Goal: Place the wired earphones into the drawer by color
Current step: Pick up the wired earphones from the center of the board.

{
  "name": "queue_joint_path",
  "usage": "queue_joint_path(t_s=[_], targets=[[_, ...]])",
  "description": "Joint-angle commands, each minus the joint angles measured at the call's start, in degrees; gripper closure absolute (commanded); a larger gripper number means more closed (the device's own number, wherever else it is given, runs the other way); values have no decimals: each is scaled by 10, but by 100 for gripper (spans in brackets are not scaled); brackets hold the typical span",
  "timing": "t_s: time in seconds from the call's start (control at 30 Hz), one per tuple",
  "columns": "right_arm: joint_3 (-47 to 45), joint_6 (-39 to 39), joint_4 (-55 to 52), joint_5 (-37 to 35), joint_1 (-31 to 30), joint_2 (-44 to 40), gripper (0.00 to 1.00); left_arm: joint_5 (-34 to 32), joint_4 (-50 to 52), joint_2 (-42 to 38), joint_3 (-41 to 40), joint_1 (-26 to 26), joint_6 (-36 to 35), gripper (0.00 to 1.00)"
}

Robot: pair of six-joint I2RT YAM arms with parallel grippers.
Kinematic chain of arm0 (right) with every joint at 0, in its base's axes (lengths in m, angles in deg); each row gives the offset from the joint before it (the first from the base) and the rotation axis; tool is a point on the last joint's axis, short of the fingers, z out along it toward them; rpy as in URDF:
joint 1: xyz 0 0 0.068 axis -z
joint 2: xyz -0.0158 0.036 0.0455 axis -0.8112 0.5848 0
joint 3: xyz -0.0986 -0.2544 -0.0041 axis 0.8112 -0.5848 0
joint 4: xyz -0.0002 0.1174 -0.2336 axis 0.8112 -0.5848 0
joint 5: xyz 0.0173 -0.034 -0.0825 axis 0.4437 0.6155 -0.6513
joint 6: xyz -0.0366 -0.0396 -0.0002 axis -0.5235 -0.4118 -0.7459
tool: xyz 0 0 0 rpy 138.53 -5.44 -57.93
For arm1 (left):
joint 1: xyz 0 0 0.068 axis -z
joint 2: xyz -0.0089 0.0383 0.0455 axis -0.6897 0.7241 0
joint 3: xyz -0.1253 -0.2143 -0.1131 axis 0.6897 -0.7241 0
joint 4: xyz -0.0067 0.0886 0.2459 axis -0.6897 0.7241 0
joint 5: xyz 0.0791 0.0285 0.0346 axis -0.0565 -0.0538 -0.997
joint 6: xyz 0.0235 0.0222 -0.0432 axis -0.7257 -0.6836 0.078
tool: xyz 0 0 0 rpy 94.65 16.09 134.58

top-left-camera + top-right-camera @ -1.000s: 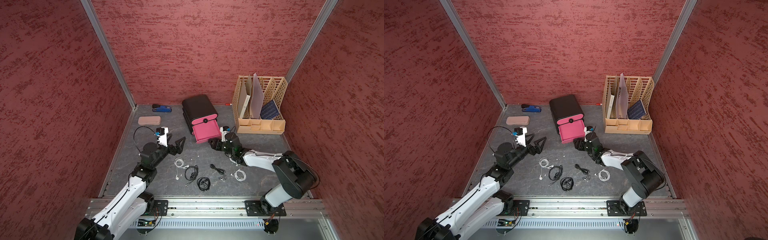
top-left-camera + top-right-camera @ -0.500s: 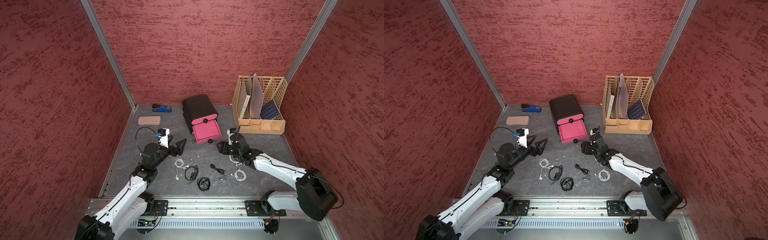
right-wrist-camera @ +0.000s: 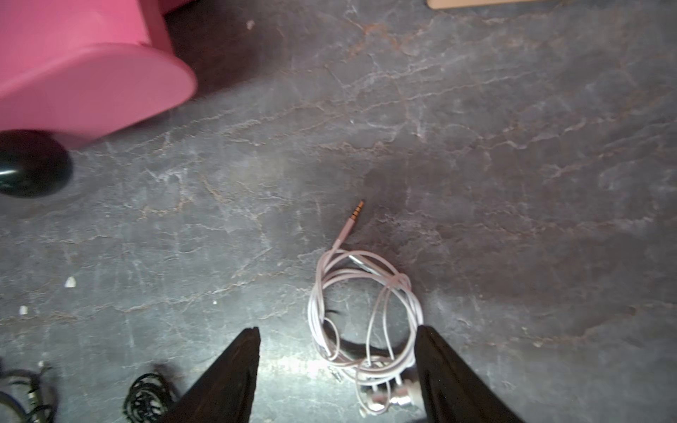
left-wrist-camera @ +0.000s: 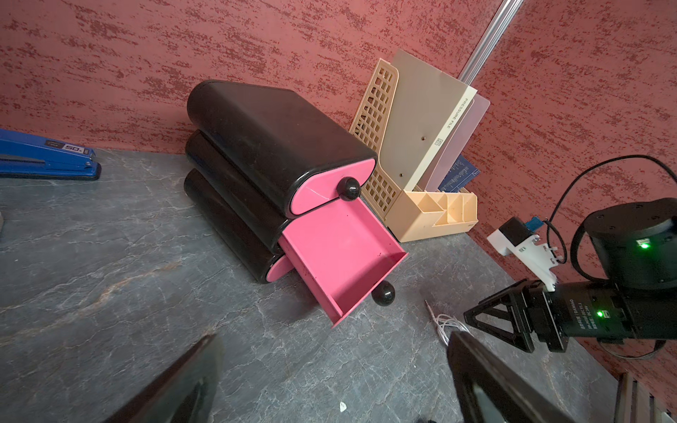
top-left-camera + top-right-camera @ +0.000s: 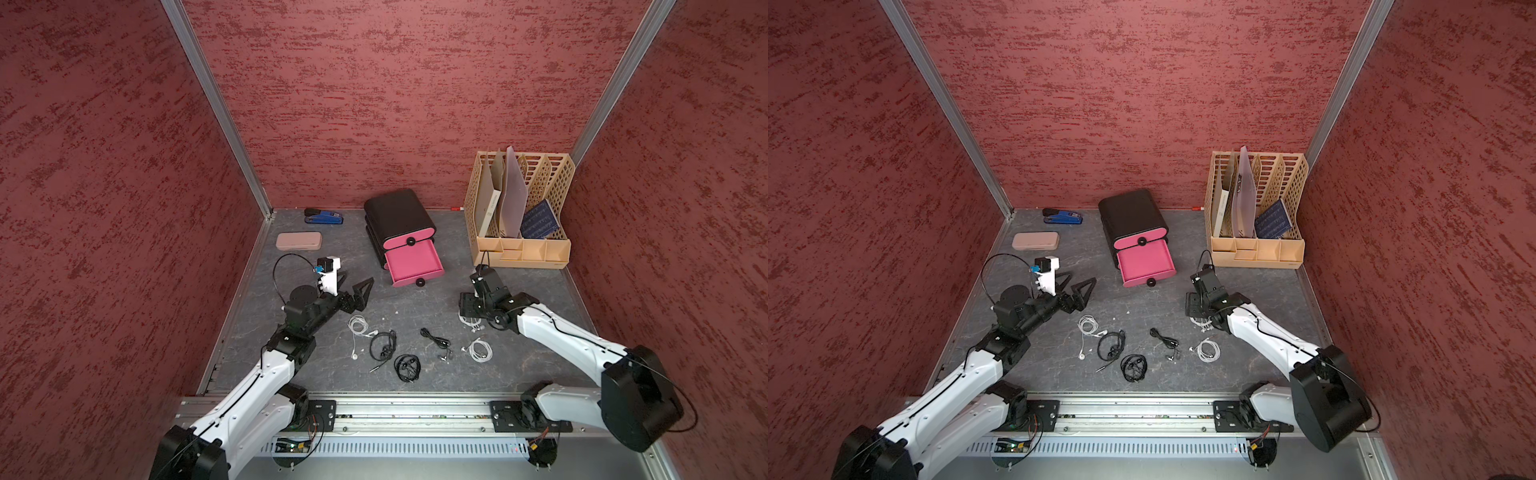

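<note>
My right gripper should next move down toward the table onto the white coil's side away from the drawer (image 5: 412,262), because its pieces of cable run bundled together there.
The drawer cabinet (image 5: 397,214) (image 5: 1130,212) (image 4: 271,135) is black, and its middle pink drawer (image 5: 412,262) (image 4: 340,252) is pulled out and empty. White and black wired earphones lie loose on the table in front of it: a white coil (image 5: 358,324), black coils (image 5: 382,345) (image 5: 407,368), a black cable (image 5: 436,343) and a white coil (image 5: 481,350). My right gripper (image 5: 467,308) (image 5: 1192,302) (image 3: 337,329) is open over another white coil (image 3: 366,304), which lies between the jaws on the table. My left gripper (image 5: 355,283) (image 4: 333,338) is wide open and holds nothing, left of the drawer.
A beige lattice file rack (image 5: 519,249) with folders stands at the back right. A blue stapler (image 5: 324,216) and a flat pinkish case (image 5: 298,241) lie at the back left. Red walls close in three sides.
My right gripper has drawn back from the pink drawer's front towards the right, come over a white coil and opened wider. The left arm has hardly moved.
</note>
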Motion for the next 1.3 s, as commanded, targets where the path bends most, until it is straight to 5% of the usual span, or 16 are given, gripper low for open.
queue_joint_path(t_s=[0.0,0.77,1.27], targets=[[17,-22,-18,30,21,25,30,-3,-16,-1,-6,-2,-6,0],[29,-13,-12,93,85,128,43,4,-21,7,-4,-2,-3,0],[27,-14,-11,109,91,137,76,1,-19,5,-4,-3,-4,0]])
